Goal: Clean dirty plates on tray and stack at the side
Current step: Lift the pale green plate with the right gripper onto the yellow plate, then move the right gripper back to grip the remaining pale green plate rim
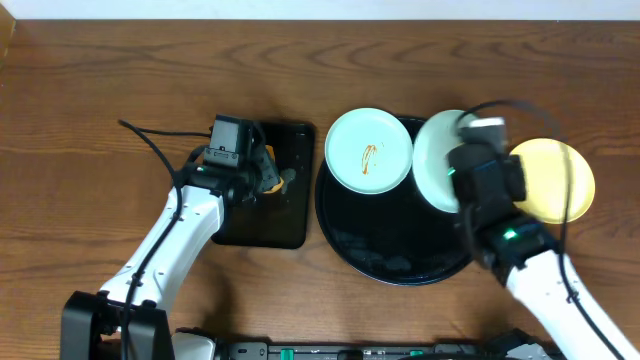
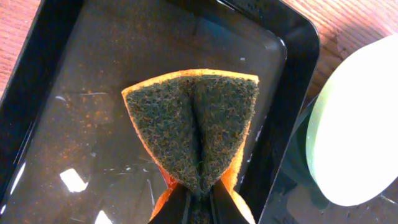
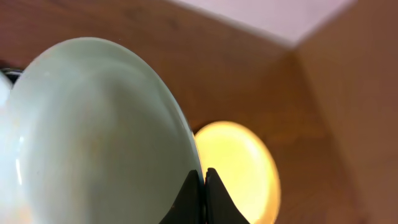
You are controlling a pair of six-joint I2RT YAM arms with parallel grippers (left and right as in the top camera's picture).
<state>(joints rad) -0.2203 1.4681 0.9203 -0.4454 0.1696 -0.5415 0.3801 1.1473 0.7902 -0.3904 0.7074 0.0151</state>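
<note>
My right gripper moves to the right in the overhead view next, then down, to get the held mint plate onto the pale yellow plate [image 1: 555, 180].
A pale mint plate [image 1: 368, 150] with an orange-brown smear rests on the upper left rim of the round black tray [image 1: 390, 250]. My right gripper [image 1: 468, 170] is shut on the rim of a second mint plate [image 1: 436, 160], held tilted over the tray's right side. In the right wrist view this plate [image 3: 93, 130] fills the left, the gripper [image 3: 204, 175] pinching its edge. The pale yellow plate [image 1: 555, 180] lies on the bare wood to the right and shows beyond the held plate's edge [image 3: 239, 168]. My left gripper [image 2: 200, 190] is shut on an orange sponge [image 2: 196, 124], its dark scouring face folded.
A rectangular black tray [image 1: 290, 225], wet inside [image 2: 93, 137], sits under the left gripper [image 1: 265, 175] and sponge, just left of the round tray. The smeared plate's edge [image 2: 357, 124] shows beside it. A black cable [image 1: 150, 140] trails across the wood at left.
</note>
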